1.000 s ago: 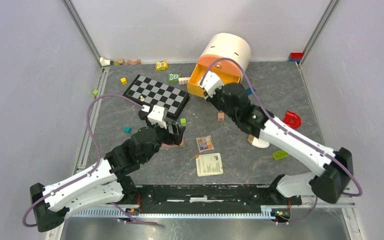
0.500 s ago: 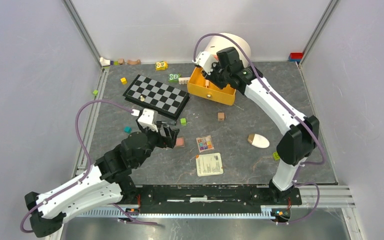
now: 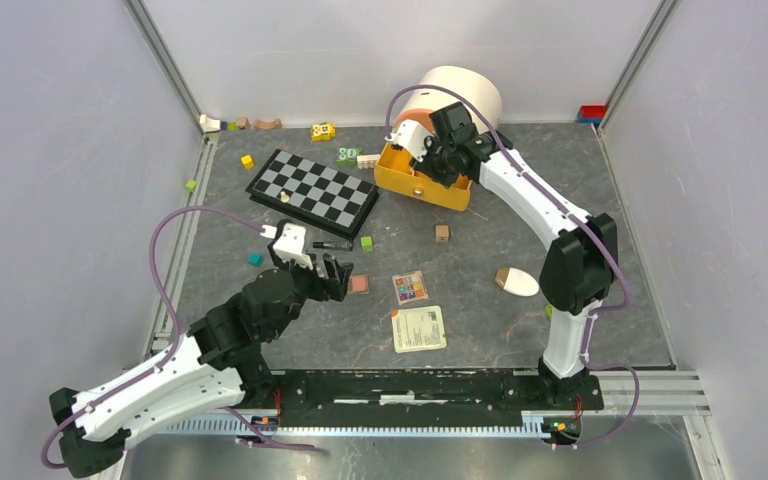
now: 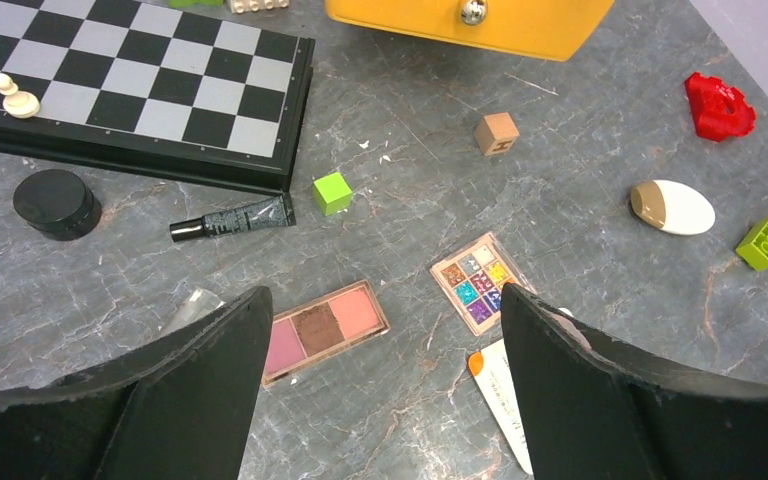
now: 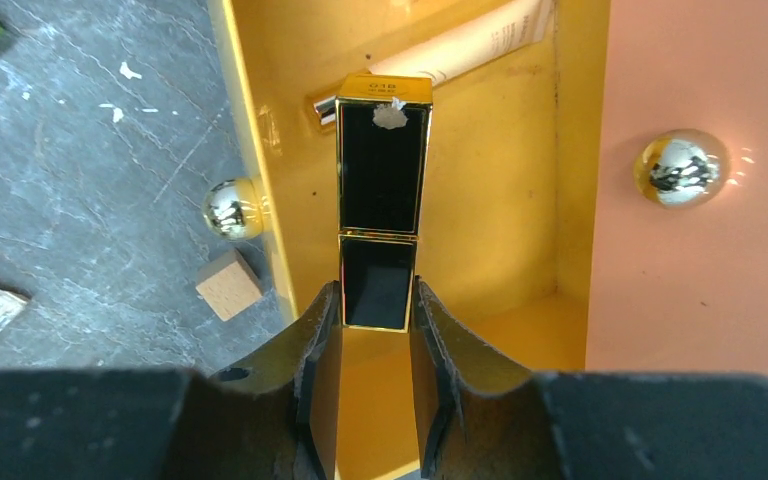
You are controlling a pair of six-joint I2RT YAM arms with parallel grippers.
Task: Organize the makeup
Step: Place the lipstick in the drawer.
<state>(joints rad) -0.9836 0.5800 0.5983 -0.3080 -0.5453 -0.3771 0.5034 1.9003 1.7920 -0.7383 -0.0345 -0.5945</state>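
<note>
The lipstick case comes down into the drawer in my right gripper next, then gets released beside the cream tube, where the drawer's bottom lies bare (image 5: 460, 205).
My right gripper (image 5: 375, 310) is shut on a black and gold lipstick case (image 5: 382, 230), held over the open yellow drawer (image 5: 260, 150); from above, the gripper (image 3: 430, 152) is at the drawer (image 3: 430, 185). A cream tube (image 5: 470, 45) lies inside the drawer. My left gripper (image 4: 385, 300) is open above the table, over the pink palette (image 4: 325, 330). The multicolour palette (image 4: 476, 282), a dark-capped tube (image 4: 235, 217), a black round pot (image 4: 56, 203) and the white egg-shaped sponge (image 4: 672, 206) lie on the table around it.
The chessboard (image 3: 313, 191) with a pawn sits at the back left. A printed card (image 3: 418, 328) lies near the front. Toy cubes and bricks are scattered about, including a wooden cube (image 3: 442, 232) and a red piece (image 4: 720, 105). The cylindrical cabinet (image 3: 457, 92) stands behind the drawer.
The right arm has swung down and over the drawer with the lipstick case. The left arm has drawn back only slightly toward the near left, still near the pink palette and the tube.
</note>
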